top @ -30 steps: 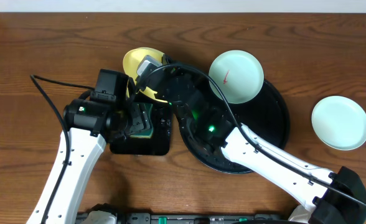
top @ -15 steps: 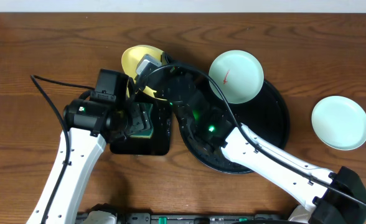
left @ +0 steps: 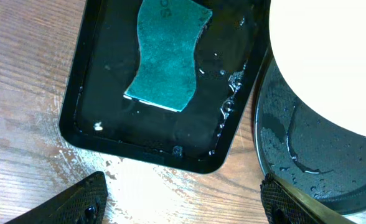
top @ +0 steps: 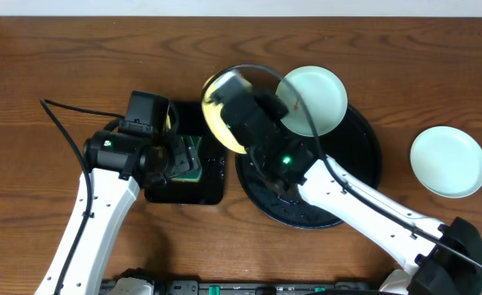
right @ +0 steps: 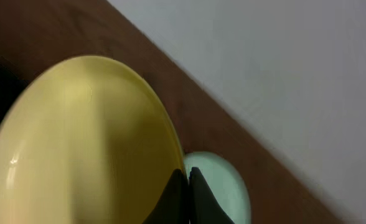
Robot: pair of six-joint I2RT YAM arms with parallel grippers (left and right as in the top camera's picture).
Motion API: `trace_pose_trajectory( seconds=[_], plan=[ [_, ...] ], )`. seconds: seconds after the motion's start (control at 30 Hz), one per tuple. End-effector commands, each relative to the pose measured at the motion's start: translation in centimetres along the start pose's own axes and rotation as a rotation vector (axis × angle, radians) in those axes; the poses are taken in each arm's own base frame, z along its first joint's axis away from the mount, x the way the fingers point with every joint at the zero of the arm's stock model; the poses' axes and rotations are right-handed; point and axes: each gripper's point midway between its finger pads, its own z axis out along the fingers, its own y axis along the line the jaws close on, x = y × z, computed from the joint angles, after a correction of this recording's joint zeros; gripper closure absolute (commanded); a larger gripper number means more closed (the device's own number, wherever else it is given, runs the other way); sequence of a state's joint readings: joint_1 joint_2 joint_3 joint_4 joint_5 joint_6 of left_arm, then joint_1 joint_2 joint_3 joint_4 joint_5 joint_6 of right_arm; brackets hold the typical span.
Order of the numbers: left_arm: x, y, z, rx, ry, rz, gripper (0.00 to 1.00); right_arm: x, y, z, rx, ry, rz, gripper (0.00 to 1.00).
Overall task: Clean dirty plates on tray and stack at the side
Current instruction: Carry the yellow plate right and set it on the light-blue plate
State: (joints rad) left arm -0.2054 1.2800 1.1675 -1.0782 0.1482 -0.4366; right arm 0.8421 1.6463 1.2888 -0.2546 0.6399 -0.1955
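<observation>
I need to carry the yellow plate with my right gripper across the round black tray [top: 364, 176], to the right in the overhead view, and onto the light blue plate [top: 447, 161] to stack them.
My right gripper [top: 231, 113] is shut on the rim of the pale yellow plate [top: 216, 127] and holds it tilted in the air, between the small rectangular tray and the round black tray [top: 364, 176]. In the right wrist view the closed fingers [right: 187, 190] pinch the yellow plate [right: 83, 143]. A pale mint plate [top: 315, 102] with a red streak rests on the round tray's far rim. A light blue plate [top: 447, 161] lies on the table at the right. My left gripper [left: 183, 205] is open and empty above the small tray's near edge.
A small black rectangular tray [left: 77, 118], wet inside, holds a green sponge [left: 167, 56] and stands left of the round tray [left: 320, 162], which has water drops on it. Bare wooden table lies in front and at the far left.
My right gripper has carried the yellow plate to the right, from over the small tray's far end toward the round tray's left edge. The left arm has not moved.
</observation>
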Motion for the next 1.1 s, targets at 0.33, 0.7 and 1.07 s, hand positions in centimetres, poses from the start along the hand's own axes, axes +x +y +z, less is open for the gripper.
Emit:
trace_pose_trajectory(
  seconds=[0.33,0.7,1.07],
  plan=[
    [-0.5,-0.2,-0.7,0.007,-0.021,0.015,0.20,7.6,-8.5,1.1,-0.532,0.312,0.962,0.99],
    [-0.5,-0.2,-0.7,0.007,-0.021,0.015,0.20,25.7,-21.1,-2.2,-0.014,0.719,1.318,0.99],
    [-0.5,-0.2,-0.7,0.007,-0.021,0.015,0.20,37.9,-28.7,-9.4,0.439,0.868,1.554,0.99]
  ],
)
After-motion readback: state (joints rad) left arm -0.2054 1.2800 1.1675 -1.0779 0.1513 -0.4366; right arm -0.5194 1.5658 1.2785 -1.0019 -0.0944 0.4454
